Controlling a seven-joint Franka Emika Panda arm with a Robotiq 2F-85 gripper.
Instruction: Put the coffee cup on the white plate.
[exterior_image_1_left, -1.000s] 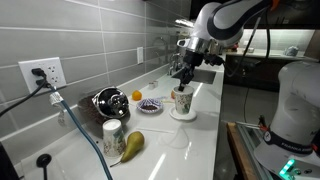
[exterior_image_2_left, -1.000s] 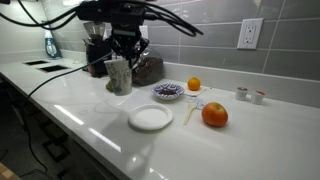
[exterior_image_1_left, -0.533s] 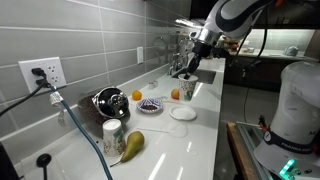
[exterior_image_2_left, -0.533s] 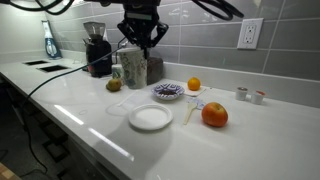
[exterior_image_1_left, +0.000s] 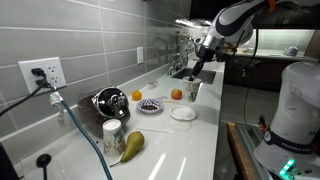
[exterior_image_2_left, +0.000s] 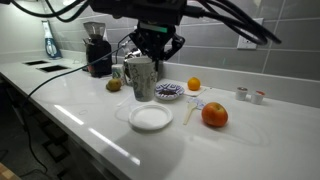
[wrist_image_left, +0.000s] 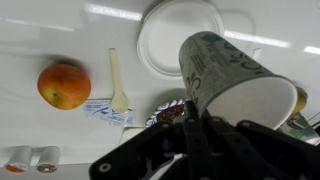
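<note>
I will next lower my gripper toward the white plate's middle (exterior_image_2_left: 151, 117) below it and let go of the cup's rim there, since the cup (exterior_image_2_left: 140, 78) is still hanging above the plate's edge.
The coffee cup (exterior_image_2_left: 140, 78) is a whitish paper cup with a dark swirly floral print. My gripper (exterior_image_2_left: 155, 52) is shut on its rim and holds it upright in the air. It hangs just above the far edge of the white plate (exterior_image_2_left: 150, 118), which lies bare on the counter. In an exterior view the cup (exterior_image_1_left: 191, 90) is beyond the plate (exterior_image_1_left: 182, 114), under the gripper (exterior_image_1_left: 197, 72). In the wrist view the cup (wrist_image_left: 235, 80) fills the right side, with the gripper (wrist_image_left: 190, 112) on its rim and the plate (wrist_image_left: 180, 35) at the top.
A big apple (exterior_image_2_left: 214, 114) and a spoon (exterior_image_2_left: 192, 110) lie beside the plate. A dark-patterned dish (exterior_image_2_left: 168, 92) and a small orange (exterior_image_2_left: 194, 85) sit behind. A pear (exterior_image_1_left: 132, 145), a pale cylinder (exterior_image_1_left: 113, 135) and a black appliance (exterior_image_1_left: 108, 102) stand further along.
My gripper has carried the cup sideways along the counter towards the plate and raised it a little. The plate has not moved.
</note>
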